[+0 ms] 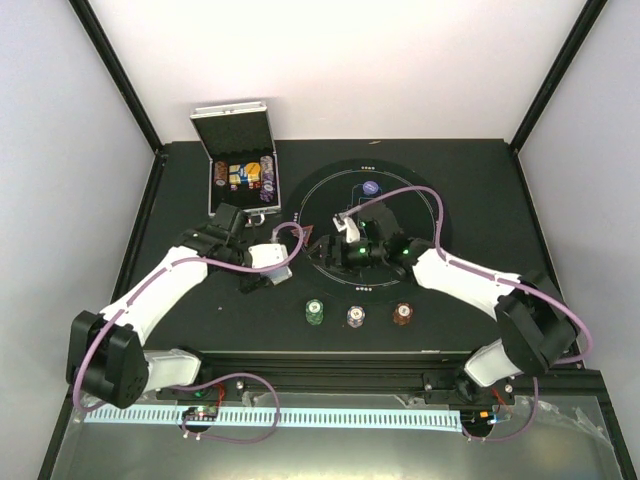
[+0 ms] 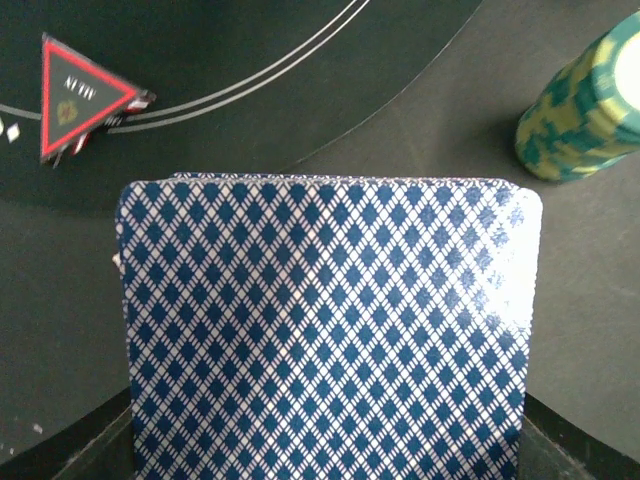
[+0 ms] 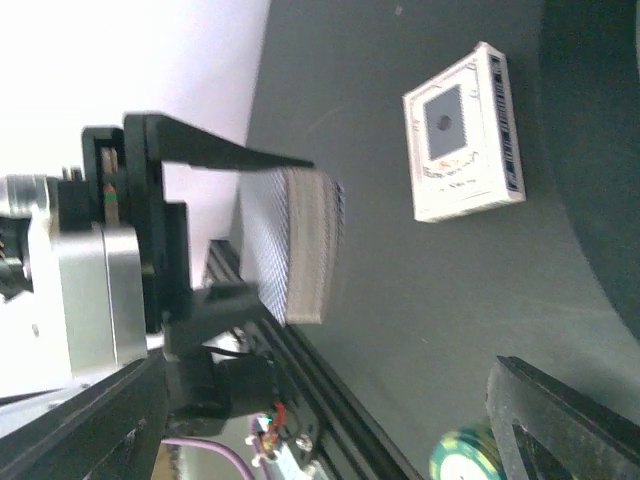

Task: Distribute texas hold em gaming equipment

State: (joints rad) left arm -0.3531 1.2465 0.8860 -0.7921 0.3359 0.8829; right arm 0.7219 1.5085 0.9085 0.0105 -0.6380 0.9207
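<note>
I will swing my right gripper back from the mat next, tilt it downward and lower its fingers around the green stack (image 1: 314, 312) (image 3: 467, 456), because the stack is nearer the front bar.
My left gripper (image 1: 272, 266) is shut on a deck of playing cards (image 2: 325, 330) with blue diamond backs. In the right wrist view the deck (image 3: 300, 240) sits clamped between two black fingers above the table. A red triangle token (image 2: 80, 95) lies on the mat's rim beside it. Three chip stacks stand near the front: green (image 1: 316, 314), white (image 1: 356, 316) and brown-red (image 1: 403, 314). A blue button (image 1: 371, 187) lies on the mat. My right gripper (image 1: 348, 240) hovers open over the mat, empty; one finger (image 3: 560, 420) shows near the green stack (image 3: 465, 462).
The round black mat (image 1: 425, 205) covers the table's centre. A silver hinged case (image 1: 240, 165) stands open at the back left with more chips inside. A white card box (image 3: 465, 135) lies flat on the table beyond the left gripper. A black rail (image 1: 330, 360) runs along the front.
</note>
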